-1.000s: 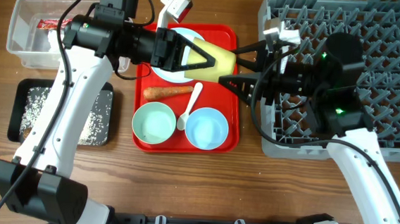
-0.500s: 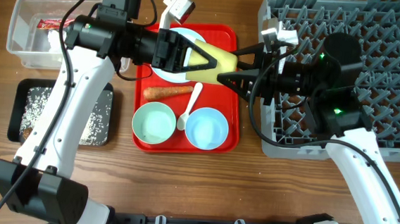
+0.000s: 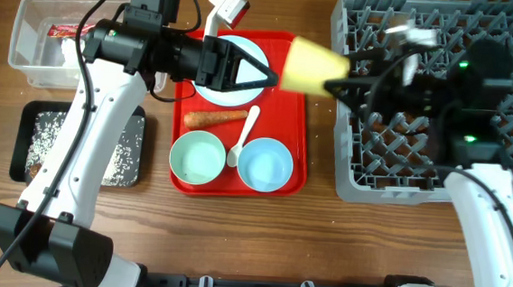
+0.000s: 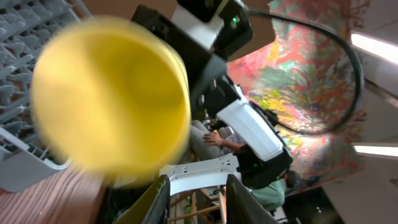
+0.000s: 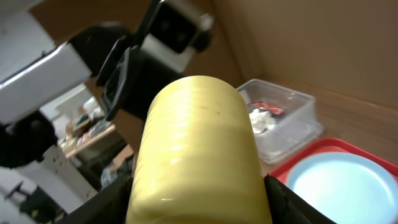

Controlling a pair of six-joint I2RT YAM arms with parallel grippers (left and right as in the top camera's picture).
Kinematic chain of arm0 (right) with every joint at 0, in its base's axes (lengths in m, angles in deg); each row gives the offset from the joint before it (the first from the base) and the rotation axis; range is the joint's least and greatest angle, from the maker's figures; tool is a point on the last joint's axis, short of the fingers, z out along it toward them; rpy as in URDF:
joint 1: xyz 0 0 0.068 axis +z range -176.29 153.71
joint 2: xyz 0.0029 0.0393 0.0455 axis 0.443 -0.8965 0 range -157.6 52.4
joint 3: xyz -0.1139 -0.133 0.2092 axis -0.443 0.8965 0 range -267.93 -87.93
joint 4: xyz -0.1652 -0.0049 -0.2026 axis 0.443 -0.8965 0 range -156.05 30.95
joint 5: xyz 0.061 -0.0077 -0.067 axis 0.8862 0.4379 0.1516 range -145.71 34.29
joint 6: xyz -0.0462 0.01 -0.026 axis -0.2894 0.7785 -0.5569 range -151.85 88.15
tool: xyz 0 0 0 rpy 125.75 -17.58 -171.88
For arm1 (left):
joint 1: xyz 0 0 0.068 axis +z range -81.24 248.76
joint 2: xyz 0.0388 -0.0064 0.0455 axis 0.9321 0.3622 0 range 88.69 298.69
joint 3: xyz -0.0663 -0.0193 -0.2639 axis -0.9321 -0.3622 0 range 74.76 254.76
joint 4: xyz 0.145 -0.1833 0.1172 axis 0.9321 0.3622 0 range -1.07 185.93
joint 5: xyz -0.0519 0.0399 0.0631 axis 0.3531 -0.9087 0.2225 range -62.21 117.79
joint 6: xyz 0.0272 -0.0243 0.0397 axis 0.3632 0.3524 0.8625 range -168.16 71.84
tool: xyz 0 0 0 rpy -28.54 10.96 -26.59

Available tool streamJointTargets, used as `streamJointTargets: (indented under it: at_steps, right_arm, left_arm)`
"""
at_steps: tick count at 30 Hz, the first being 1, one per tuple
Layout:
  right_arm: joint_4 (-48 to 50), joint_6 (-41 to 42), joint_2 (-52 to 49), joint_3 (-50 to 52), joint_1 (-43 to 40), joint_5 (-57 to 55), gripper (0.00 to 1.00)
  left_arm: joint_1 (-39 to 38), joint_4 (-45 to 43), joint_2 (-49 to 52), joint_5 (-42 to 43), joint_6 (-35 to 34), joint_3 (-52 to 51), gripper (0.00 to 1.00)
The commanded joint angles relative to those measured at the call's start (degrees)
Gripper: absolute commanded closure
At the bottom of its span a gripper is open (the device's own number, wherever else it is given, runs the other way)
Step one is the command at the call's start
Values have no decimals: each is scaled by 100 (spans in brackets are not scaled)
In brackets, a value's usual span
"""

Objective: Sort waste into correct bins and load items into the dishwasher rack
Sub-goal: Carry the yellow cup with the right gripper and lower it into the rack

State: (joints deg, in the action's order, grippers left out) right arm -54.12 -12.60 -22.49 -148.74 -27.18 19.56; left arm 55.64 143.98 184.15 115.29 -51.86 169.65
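Note:
My right gripper needs to swing back over the near pegs of the dishwasher rack, because they are empty. It should tilt downward, lower the cup and let go of it.
The small yellow cup (image 3: 311,66) lies sideways in the air between the red tray and the dishwasher rack (image 3: 344,180), with my right gripper (image 3: 341,75) shut on its base. The right wrist view shows the cup (image 5: 196,143) filling the space between the two black fingers (image 5: 109,202). My left gripper (image 3: 268,75) hovers over the pale blue plate (image 3: 243,46), open and empty, apart from the cup. In the left wrist view the blurred cup mouth (image 4: 109,93) faces me beyond the left gripper (image 4: 196,200). On the tray lie the carrot (image 3: 215,118), a white spoon (image 3: 243,139) and two bowls (image 3: 197,157) (image 3: 265,165).
The flat red tray (image 3: 300,119) sits mid-table. A clear tub (image 3: 36,56) holding a red wrapper (image 3: 65,31) stands far left, also seen as the tub (image 5: 283,124) in the right wrist view. Below it a black tray (image 3: 30,146) holds rice (image 3: 51,131).
The left gripper opened and let go of the yellow cup. The right gripper closed on it and carried it right, toward the rack. The left arm stayed put.

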Motion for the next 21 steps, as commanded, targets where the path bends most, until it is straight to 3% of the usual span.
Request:
streamJointTargets:
  at_steps: [1, 5, 9, 15, 21]
  right_arm:
    - [-81, 481, 120, -94, -704, 459, 52]
    - [-750, 404, 286, -94, -1475, 426, 52]
    - [-1556, -223, 437, -94, -1624, -249, 52]
    - [-3405, -1318, 610, -96, -1624, -2321, 52]
    - [-4496, -1303, 1209, -184, -1624, -3958, 52]
  left_arm:
    - [-11, -11, 11, -831, 26, 26, 72]
    - [-11, 125, 11, -2780, 26, 26, 69]
    - [-11, 258, 11, -3891, 26, 26, 68]
    - [-11, 420, 11, -5287, 26, 26, 66]
    - [-11, 509, 11, -6017, 28, 24, 60]
